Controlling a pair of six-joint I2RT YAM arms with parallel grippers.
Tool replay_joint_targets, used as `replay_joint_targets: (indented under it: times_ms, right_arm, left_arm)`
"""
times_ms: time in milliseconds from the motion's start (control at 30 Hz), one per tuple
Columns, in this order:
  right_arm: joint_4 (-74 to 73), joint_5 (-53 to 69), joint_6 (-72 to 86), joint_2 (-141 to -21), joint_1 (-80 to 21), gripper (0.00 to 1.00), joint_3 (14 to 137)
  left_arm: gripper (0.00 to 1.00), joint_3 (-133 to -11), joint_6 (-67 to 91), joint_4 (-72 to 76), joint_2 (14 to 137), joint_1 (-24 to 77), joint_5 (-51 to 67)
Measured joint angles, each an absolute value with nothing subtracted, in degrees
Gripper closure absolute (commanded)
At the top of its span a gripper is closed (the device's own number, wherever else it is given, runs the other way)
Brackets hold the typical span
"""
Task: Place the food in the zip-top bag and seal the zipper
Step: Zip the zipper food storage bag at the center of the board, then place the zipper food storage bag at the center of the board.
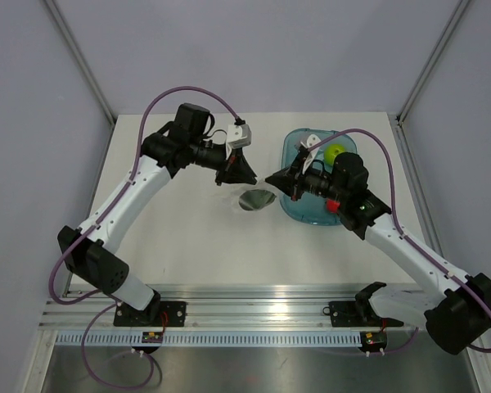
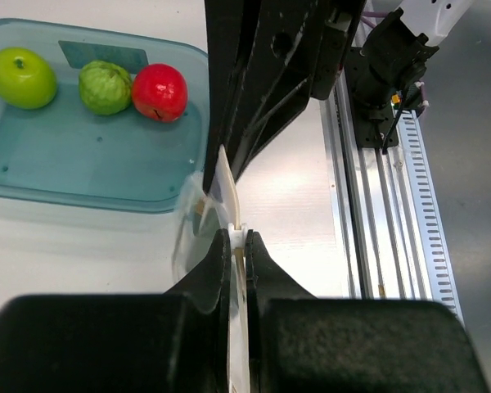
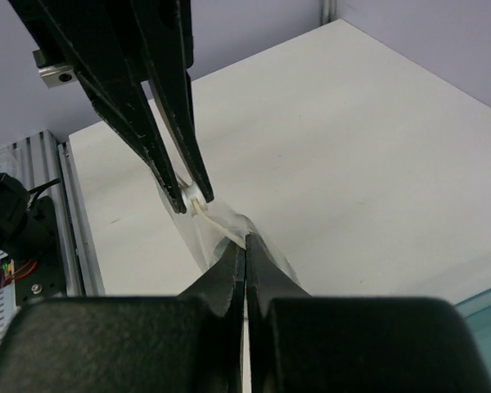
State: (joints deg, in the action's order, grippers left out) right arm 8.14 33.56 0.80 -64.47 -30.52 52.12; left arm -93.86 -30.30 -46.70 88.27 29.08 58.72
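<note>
The white slider is on the zipper. My left gripper will next pull the slider along the zipper, away from my right gripper.
The clear zip-top bag [image 1: 244,202] hangs between my two grippers over the table. A dark oval shape [image 1: 257,200] shows in its lower part in the top view; it looks like the print on the bag's plastic. My left gripper [image 2: 238,237] is shut on the white slider of the zipper [image 3: 217,219] at the bag's mouth. My right gripper [image 3: 245,242] is shut on the bag's mouth edge [image 3: 266,254], a short way along the strip. The two grippers' tips nearly meet [image 1: 262,179]. The crinkly plastic [image 2: 188,217] sags below the left fingers.
A teal tray [image 1: 293,206] lies right of the bag, under my right arm. It holds a lime-green apple [image 2: 20,78], a bumpy green fruit [image 2: 105,88] and a red round fruit [image 2: 159,92]. The aluminium rail [image 1: 254,315] runs along the near edge.
</note>
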Motion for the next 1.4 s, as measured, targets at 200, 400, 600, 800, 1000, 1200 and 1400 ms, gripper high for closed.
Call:
replay_joint_targets:
  times_ms: [200, 400, 600, 800, 1000, 1200, 1400]
  right_arm:
    - [10.9, 27.1, 3.8, -64.4, -29.8, 1.0, 51.1]
    - [11.5, 21.6, 4.8, -64.4, -28.7, 1.0, 51.1]
    - [13.9, 19.8, 5.7, -65.8, -28.3, 1.0, 51.2]
    - [14.5, 20.6, 6.6, -68.9, -28.5, 1.0, 51.5]
    - [14.5, 22.8, 7.9, -73.9, -28.5, 0.89, 55.9]
    - [15.4, 24.6, 8.6, -82.3, -27.7, 0.5, 65.4]
    - [16.1, 26.5, 8.9, -83.0, -27.3, 0.0, 64.0]
  left_arm:
    - [1.0, -87.9, -28.5, -44.5, 86.7, 26.0, 58.8]
    - [1.0, -82.7, -25.8, -43.1, 83.0, 20.4, 58.4]
    - [1.0, -79.3, -24.0, -42.1, 80.4, 16.0, 58.3]
    - [1.0, -76.0, -22.6, -39.2, 79.7, 13.0, 58.8]
    - [1.0, -75.4, -20.2, -36.9, 79.2, 10.2, 58.5]
    - [1.0, -75.3, -17.3, -33.9, 79.1, 8.7, 54.8]
    - [0.01, -68.5, -16.4, -32.1, 75.3, 8.8, 52.5]
